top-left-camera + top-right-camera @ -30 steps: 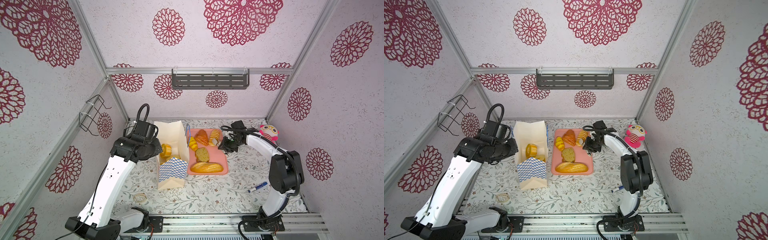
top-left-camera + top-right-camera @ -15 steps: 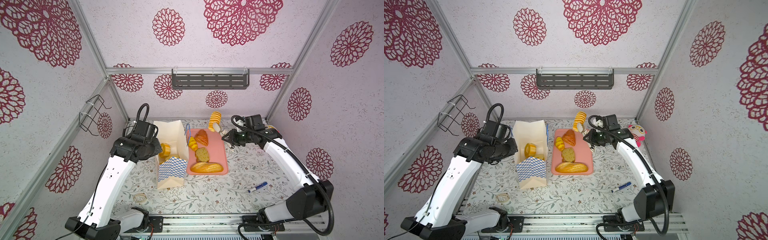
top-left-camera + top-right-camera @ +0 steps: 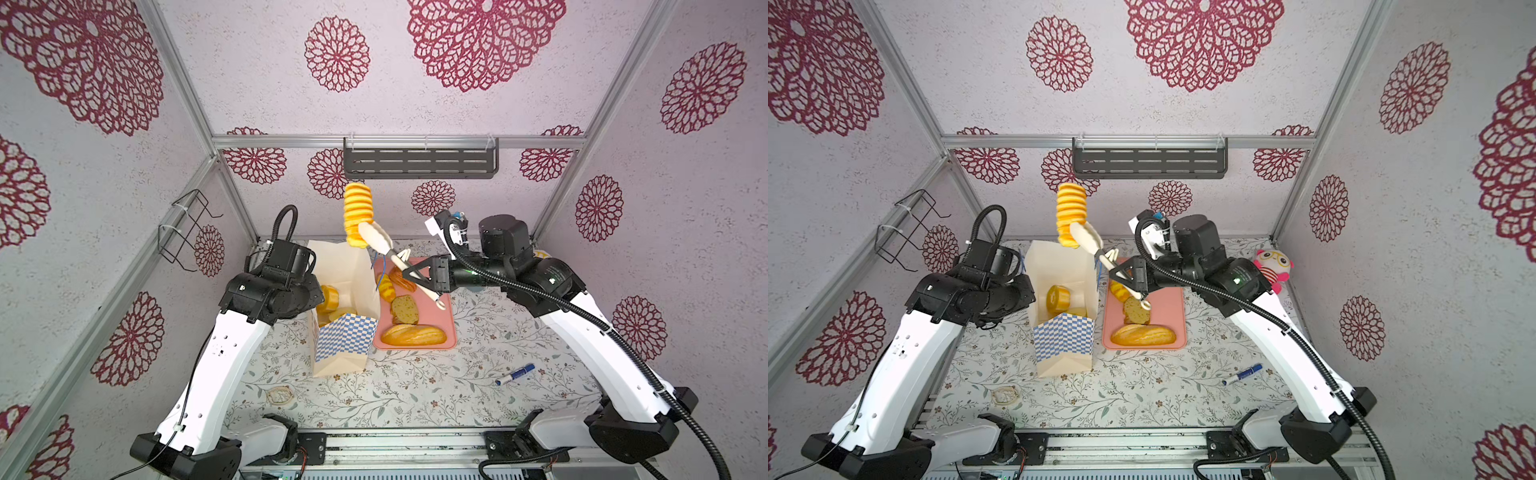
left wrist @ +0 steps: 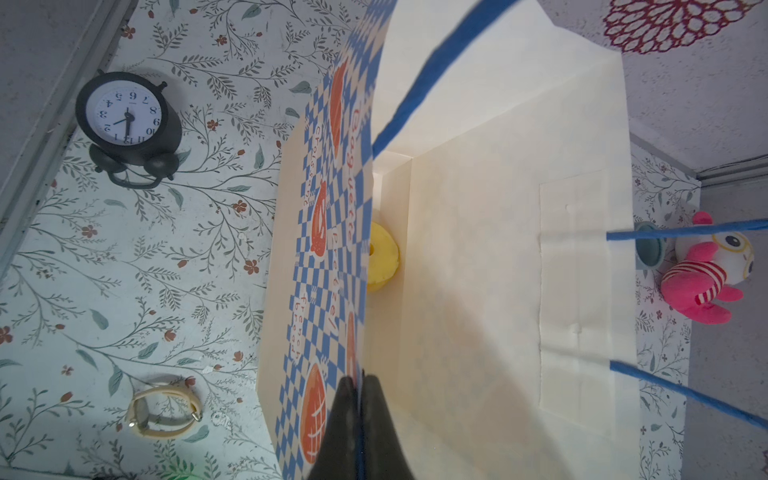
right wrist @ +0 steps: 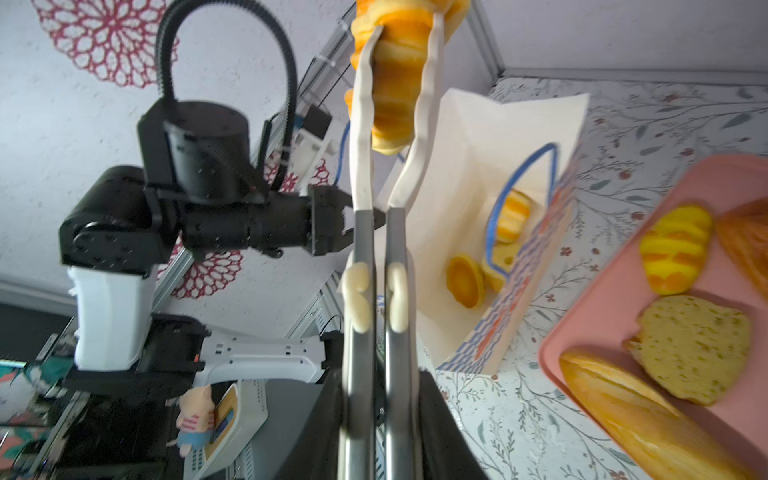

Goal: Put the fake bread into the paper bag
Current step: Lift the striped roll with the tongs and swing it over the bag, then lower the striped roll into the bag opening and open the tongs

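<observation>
My right gripper lowers toward the bag's opening point(image 3: 345, 280) next and opens the tongs there to let the roll drop, because the tongs hold the ridged yellow roll point(image 3: 358, 214) high above the bag's rim.
The paper bag point(image 3: 345, 340) stands open left of the pink tray point(image 3: 444, 332). My left gripper point(image 4: 360, 380) is shut on the bag's checkered wall at the rim. My right gripper point(image 5: 380, 382) is shut on the handles of a pair of tongs point(image 3: 390, 253). The tongs pinch a ridged yellow roll point(image 3: 358, 214) high above the bag's far edge. A ring donut point(image 3: 328, 298) and other fake bread lie inside the bag. A long loaf point(image 3: 413, 335), a speckled slice point(image 3: 404, 309) and croissants point(image 3: 386, 286) lie on the tray.
A pink plush toy point(image 3: 1273, 268) sits at the back right. A blue marker point(image 3: 515, 374) lies at the front right, a wristwatch point(image 3: 280, 395) at the front left. A black alarm clock point(image 4: 129, 120) stands left of the bag. A grey shelf point(image 3: 419, 162) hangs on the back wall.
My right arm has lifted the tongs and the ridged roll off the tray and carried them up and left, above the bag. The left arm has held still.
</observation>
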You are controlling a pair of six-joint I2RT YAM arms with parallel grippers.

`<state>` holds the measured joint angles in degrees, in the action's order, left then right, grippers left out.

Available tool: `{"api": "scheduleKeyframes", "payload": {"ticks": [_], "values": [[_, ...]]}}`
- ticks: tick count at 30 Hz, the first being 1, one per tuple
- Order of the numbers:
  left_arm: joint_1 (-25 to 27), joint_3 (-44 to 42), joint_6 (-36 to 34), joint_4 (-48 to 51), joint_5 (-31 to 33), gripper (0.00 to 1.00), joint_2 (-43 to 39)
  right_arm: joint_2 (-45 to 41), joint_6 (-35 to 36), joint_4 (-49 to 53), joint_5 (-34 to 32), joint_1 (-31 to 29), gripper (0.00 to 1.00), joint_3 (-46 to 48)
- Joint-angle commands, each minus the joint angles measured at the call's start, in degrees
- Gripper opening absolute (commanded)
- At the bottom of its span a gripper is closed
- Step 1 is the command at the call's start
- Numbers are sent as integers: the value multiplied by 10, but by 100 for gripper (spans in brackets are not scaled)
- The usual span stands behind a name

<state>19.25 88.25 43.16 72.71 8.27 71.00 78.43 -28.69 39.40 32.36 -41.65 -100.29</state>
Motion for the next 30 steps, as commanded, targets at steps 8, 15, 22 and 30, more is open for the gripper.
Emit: {"api": "scheduleKeyframes", "payload": {"ticks": [8, 15, 22, 30], "values": [[2, 13, 13, -27, 8, 0, -5, 16, -13, 17, -36, -56, 0, 18], [2, 11, 16, -30, 4, 0, -5, 29, -12, 17, -34, -59, 24, 25], [3, 8, 18, -31, 4, 0, -9, 32, -7, 21, -30, -59, 38, 24], [4, 0, 21, -28, 7, 0, -20, 28, -8, 20, -33, -59, 39, 22]]}}
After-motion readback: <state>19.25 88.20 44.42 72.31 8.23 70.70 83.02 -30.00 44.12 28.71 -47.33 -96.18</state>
